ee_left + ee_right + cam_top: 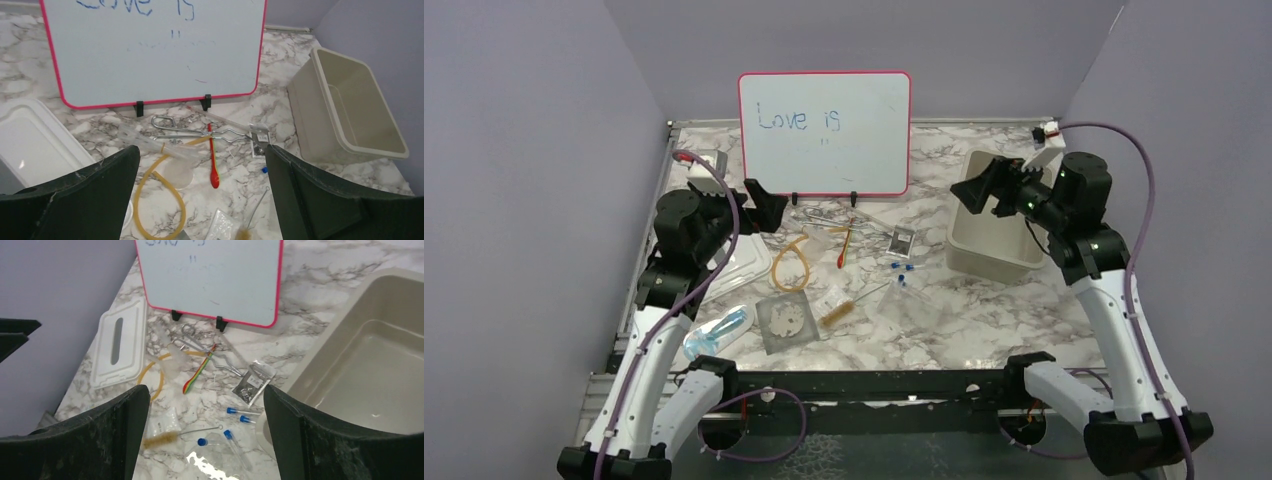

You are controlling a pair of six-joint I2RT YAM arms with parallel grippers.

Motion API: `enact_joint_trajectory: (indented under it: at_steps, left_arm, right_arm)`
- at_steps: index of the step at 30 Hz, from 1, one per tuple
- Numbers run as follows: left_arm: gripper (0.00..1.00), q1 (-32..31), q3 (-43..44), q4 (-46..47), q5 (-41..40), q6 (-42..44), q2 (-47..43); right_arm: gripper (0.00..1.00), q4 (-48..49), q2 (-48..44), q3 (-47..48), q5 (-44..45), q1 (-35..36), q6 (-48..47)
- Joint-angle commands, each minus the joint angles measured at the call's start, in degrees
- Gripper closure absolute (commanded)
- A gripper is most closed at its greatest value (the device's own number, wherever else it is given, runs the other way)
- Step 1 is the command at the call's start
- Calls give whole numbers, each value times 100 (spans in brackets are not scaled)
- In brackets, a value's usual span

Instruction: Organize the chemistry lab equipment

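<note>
My left gripper moves down and to its right in the top view to the clear funnel (814, 245) (178, 173) next, fingers tilting down, since tubing lies alongside.
The loose lab items lie mid-table: an amber tubing loop (791, 265), a red spoon (844, 248), a bristle brush (844, 310), a grey gauze mat (786, 322), blue-capped tubes (902, 268) and a small packet (903, 240). My left gripper (764, 205) hovers open and empty above the tubing (150, 200) and spoon (213, 160). My right gripper (984, 185) hovers open and empty above the bin's left edge. Its view shows the brush (160, 439), the tubes (235, 412) and the packet (255, 382) below.
The red-framed whiteboard (824, 130) stands at the back. The beige bin (989, 250) sits right and looks empty inside (370, 370). Its white lid (734, 262) lies left, under the left arm. Metal tongs (200, 132) lie by the whiteboard. A clear bag (714, 335) lies front left.
</note>
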Motion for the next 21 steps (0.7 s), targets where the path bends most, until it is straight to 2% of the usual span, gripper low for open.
enact_joint_trajectory:
  at_steps: [1,5,11,15,21]
  left_arm:
    - [1,44,-613,1178,843,-608,216]
    - [2,40,-1063,1545,934,-933,836]
    - [8,-322,-1031,1334,215,-831,1872]
    - [17,-1023,-759,1286,-590,-639,2436]
    - [42,-1437,-140,910,-1652,-598,3467]
  right_arm:
    - [14,920,449,-245,-1307,96,281]
    - [18,1271,873,-368,-1086,567,393]
    - [20,1665,1460,-482,-384,1257,386]
    - [21,1933,1864,-614,-281,1392,412]
    - [22,2092,2137,-742,-50,1405,388]
